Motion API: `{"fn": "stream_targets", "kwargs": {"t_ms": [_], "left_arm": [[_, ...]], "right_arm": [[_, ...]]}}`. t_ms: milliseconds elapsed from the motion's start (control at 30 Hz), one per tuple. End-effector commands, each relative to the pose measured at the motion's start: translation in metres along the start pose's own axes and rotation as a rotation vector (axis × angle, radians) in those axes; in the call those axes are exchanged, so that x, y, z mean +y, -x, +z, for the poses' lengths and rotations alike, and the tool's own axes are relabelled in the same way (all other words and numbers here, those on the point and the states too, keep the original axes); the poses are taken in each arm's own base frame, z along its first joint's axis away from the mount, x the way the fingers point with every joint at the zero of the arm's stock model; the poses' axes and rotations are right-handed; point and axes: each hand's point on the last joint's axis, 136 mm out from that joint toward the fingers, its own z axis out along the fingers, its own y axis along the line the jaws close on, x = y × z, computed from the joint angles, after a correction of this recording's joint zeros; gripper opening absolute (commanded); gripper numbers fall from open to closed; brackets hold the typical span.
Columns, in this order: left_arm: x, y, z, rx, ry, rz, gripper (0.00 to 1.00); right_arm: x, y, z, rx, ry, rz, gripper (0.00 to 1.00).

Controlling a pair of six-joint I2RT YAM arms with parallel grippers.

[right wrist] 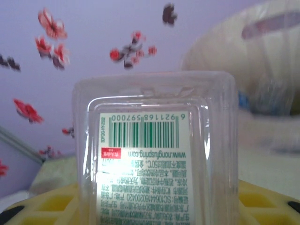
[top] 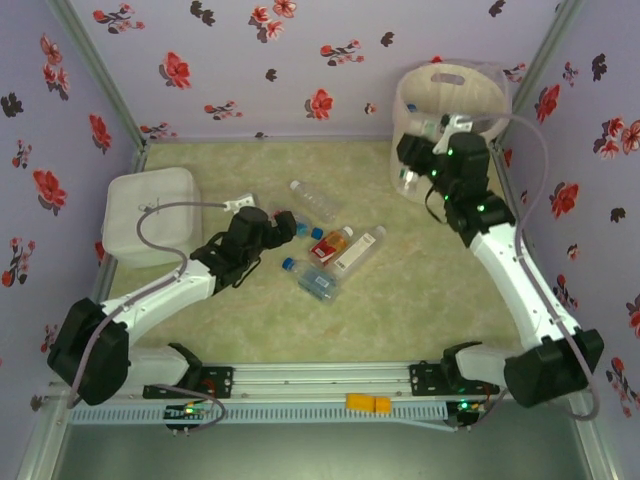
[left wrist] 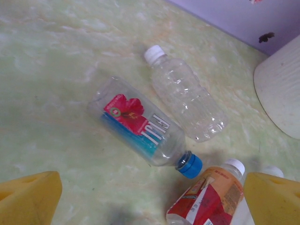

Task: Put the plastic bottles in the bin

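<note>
The clear square bottle should go into the cream bin, so my right gripper should first carry it outward past the bin's near rim, then release it there.
Several plastic bottles lie mid-table: a clear one with a white cap (top: 315, 200) (left wrist: 185, 93), a blue-capped one with a red flower label (left wrist: 138, 124), an orange-red one (top: 330, 243) (left wrist: 206, 197), a white-labelled one (top: 360, 250) and another blue-capped one (top: 310, 280). My left gripper (top: 283, 222) (left wrist: 150, 206) hangs open just above them, yellow fingers (left wrist: 28, 199) spread wide with nothing between. My right gripper (top: 408, 160) (right wrist: 154, 211) is shut on a clear square bottle with a white barcode label (right wrist: 150, 154) (top: 406, 181), held beside the cream bin (top: 450, 95) (right wrist: 253, 70).
A white rounded square box (top: 150, 215) stands at the left of the table. The bin's wall (left wrist: 281, 89) shows at the right of the left wrist view. Flowered purple walls close in the back and both sides.
</note>
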Motion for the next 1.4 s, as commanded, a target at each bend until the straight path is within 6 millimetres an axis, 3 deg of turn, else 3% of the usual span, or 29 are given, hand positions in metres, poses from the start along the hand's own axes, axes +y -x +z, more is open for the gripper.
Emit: {"fn": "stream_targets", "kwargs": {"t_ms": [0, 167, 300, 633, 733, 767, 833, 1033, 1133, 1233, 1367], "left_arm": [[-0.013, -0.001, 0.000, 0.029, -0.038, 0.026, 1.00], [-0.012, -0.009, -0.002, 0.055, -0.042, 0.023, 1.00], [-0.009, -0.020, -0.007, 0.074, -0.048, 0.008, 1.00], [0.014, -0.046, -0.016, 0.100, -0.035, -0.042, 1.00], [0.017, -0.048, -0.019, 0.094, -0.041, -0.052, 1.00], [0.017, -0.048, -0.019, 0.093, -0.041, -0.054, 1.00], [0.017, -0.046, -0.021, 0.088, -0.045, -0.056, 1.00], [0.017, -0.042, -0.026, 0.072, -0.055, -0.083, 1.00], [0.017, -0.043, -0.027, 0.068, -0.060, -0.114, 1.00], [0.017, -0.044, -0.028, 0.071, -0.062, -0.158, 1.00], [0.012, -0.053, -0.032, 0.096, -0.062, -0.196, 1.00]], "right_arm": [[0.002, 0.049, 0.009, -0.090, 0.069, 0.030, 0.40], [-0.031, 0.094, 0.031, -0.182, 0.002, 0.095, 0.40], [-0.062, 0.113, 0.057, -0.231, -0.058, 0.152, 0.39], [-0.099, 0.124, 0.109, -0.235, -0.147, 0.149, 0.44], [-0.108, 0.118, 0.119, -0.216, -0.185, 0.139, 0.61], [-0.110, 0.119, 0.119, -0.217, -0.189, 0.137, 0.70], [-0.108, 0.121, 0.118, -0.217, -0.186, 0.128, 0.99], [-0.090, 0.141, 0.089, -0.241, -0.180, 0.082, 1.00], [-0.077, 0.137, 0.073, -0.228, -0.175, 0.044, 1.00], [-0.061, 0.119, 0.057, -0.184, -0.170, -0.005, 1.00], [-0.041, 0.069, 0.039, -0.078, -0.175, -0.082, 1.00]]}}
